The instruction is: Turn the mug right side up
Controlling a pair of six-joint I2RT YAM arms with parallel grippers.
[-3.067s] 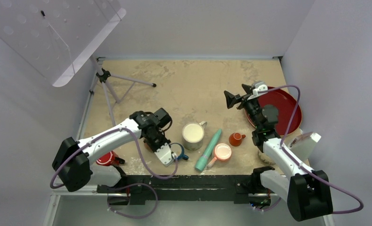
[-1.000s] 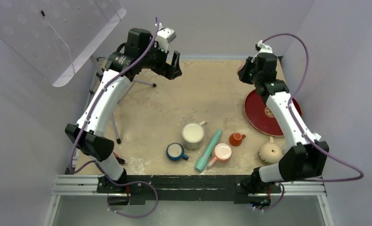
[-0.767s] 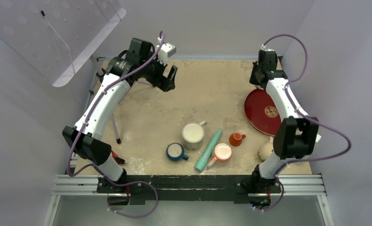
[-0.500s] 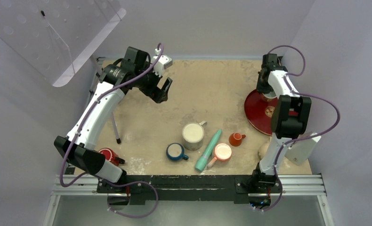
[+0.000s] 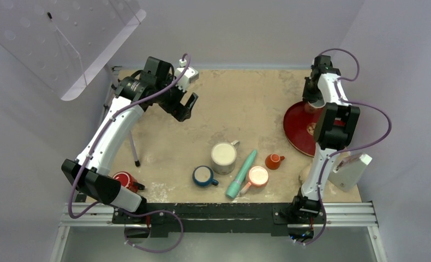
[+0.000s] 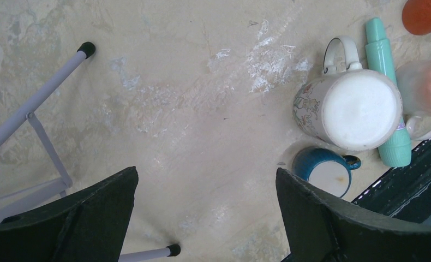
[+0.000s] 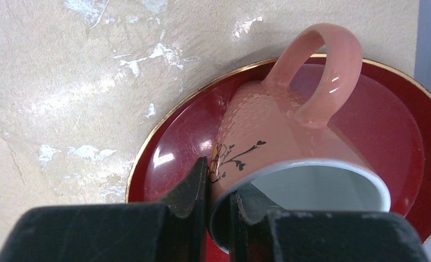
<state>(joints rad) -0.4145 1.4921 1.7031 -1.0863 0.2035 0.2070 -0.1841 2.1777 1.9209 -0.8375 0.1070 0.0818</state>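
Observation:
Next, the left gripper moves back and down onto the red cup's handle (image 5: 141, 186) below it toward my base, since that handle juts out.
The beige mug (image 5: 304, 174) shows only as a tan sliver at the near right, mostly hidden behind my right arm; its attitude cannot be told. My right gripper (image 7: 217, 176) is far from it, over the back of the red plate (image 7: 169, 142). It is shut on the rim of a pink mug (image 7: 268, 131) that tilts over the plate, one finger inside and one outside. My left gripper (image 6: 205, 213) hangs open and empty high over the back left of the table (image 5: 187, 106).
A white mug (image 5: 223, 157) stands upside down mid-table, with a blue cup (image 5: 203, 176), a teal tube (image 5: 241, 173), a peach cup (image 5: 257, 176) and a small orange cup (image 5: 274, 161) near it. A red cup (image 5: 125, 181) sits near left, a tripod (image 5: 131, 98) back left, a white box (image 5: 351, 169) near right.
My right arm has folded upright and its gripper has come over the far edge of the red plate. My left gripper has risen and moved toward the back.

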